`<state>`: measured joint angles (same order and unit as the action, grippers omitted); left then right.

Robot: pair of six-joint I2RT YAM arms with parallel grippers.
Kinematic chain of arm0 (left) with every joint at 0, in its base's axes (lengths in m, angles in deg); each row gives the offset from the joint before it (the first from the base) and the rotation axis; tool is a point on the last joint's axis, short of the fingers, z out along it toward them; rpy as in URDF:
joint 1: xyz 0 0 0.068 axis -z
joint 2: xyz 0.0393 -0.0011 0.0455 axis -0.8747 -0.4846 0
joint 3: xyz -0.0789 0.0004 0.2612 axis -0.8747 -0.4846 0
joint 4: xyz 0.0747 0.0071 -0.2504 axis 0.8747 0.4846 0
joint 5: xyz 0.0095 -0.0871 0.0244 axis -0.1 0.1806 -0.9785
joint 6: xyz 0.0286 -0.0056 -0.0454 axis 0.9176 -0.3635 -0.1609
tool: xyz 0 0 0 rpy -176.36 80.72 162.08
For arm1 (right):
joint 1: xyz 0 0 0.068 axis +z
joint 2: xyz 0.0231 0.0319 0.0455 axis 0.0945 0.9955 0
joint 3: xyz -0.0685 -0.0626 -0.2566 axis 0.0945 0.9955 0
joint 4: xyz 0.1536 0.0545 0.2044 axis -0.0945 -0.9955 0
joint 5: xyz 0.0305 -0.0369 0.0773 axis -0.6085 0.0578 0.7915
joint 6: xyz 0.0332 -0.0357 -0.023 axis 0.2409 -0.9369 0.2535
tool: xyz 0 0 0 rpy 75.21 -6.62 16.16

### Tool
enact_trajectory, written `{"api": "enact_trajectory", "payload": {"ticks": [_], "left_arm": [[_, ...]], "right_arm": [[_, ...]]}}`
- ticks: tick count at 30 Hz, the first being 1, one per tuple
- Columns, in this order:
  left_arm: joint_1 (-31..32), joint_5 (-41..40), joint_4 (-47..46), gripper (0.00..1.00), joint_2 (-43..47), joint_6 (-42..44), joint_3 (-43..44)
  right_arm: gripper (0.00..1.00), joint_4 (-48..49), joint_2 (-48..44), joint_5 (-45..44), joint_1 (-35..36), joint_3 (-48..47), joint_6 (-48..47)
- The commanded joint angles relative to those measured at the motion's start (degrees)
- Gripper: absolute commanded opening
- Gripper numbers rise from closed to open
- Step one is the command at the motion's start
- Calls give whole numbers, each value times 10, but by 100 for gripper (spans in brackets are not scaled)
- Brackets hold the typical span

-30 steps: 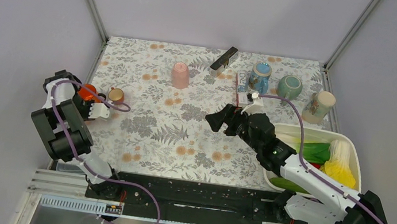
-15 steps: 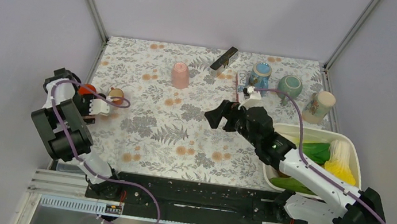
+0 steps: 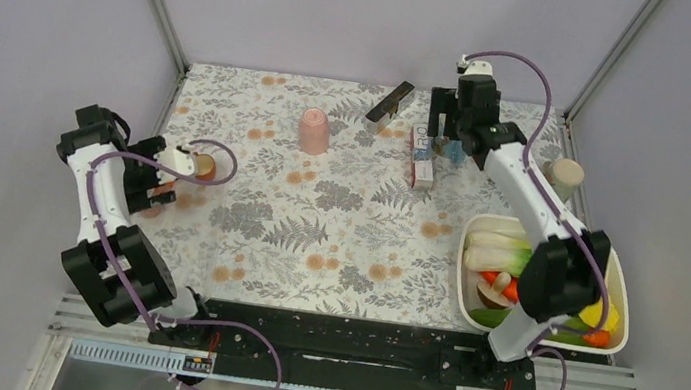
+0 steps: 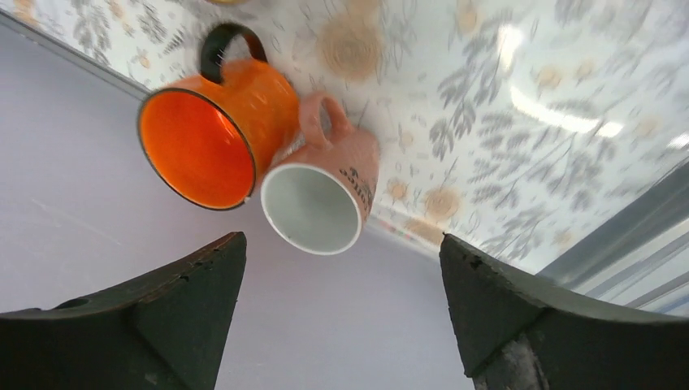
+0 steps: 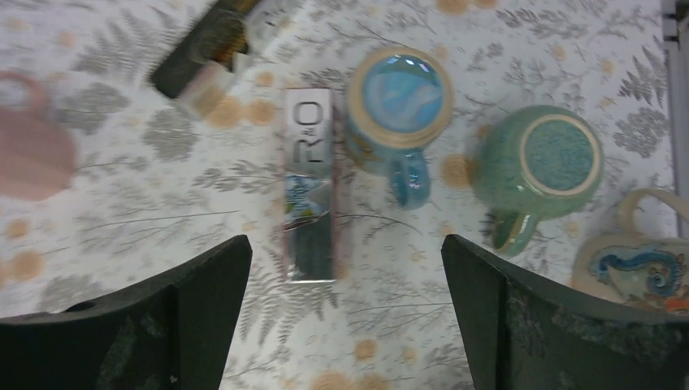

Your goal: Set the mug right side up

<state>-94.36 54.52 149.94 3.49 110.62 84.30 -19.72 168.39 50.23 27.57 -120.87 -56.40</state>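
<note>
Next, my right gripper lowers with its fingers on both sides of the blue mug's handle [image 5: 411, 180] and closes, as the handle sticks out clear of the box and green mug [image 5: 540, 162].
Several mugs stand upside down: a pink one [image 3: 314, 130] at the back middle, and a blue mug [image 5: 398, 97], a green mug [image 5: 540, 162] and a cream patterned mug [image 5: 642, 272] at the back right. My right gripper [image 5: 344, 244] hangs open above the table near the blue mug, empty, and it mostly covers that mug in the top view [image 3: 449, 128]. My left gripper [image 4: 343, 237] is open and empty at the left edge. Beyond its fingertips an orange mug [image 4: 215, 134] and a small pink mug [image 4: 321, 199] show their open mouths, side by side and touching.
A silver and pink box [image 5: 309, 187] lies left of the blue mug, with a black bar-shaped object [image 5: 207, 49] beyond it. A tan cup [image 3: 202, 166] stands near my left gripper. The white basket [image 3: 622, 302] of vegetables sits at the right front. Walls close in on both sides.
My left gripper has opened and drawn back from the mugs at the left edge. My right arm swung from the table's middle to the back right, over the blue mug.
</note>
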Motion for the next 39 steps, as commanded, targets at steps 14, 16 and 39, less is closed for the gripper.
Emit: {"api": "enact_trajectory", "payload": {"ticks": [14,16,39], "left_arm": [[79,198,27,99,64,-446,14],[85,203,20,99,71,-461,13],[308,191,-163,99,149,-730,15]], "right_arm": [[76,-147,371,-5,-93,-299,-148],[64,-149,389,-6,-96,-312,-144],[0,-6,8,289,-106,-92,127]]}}
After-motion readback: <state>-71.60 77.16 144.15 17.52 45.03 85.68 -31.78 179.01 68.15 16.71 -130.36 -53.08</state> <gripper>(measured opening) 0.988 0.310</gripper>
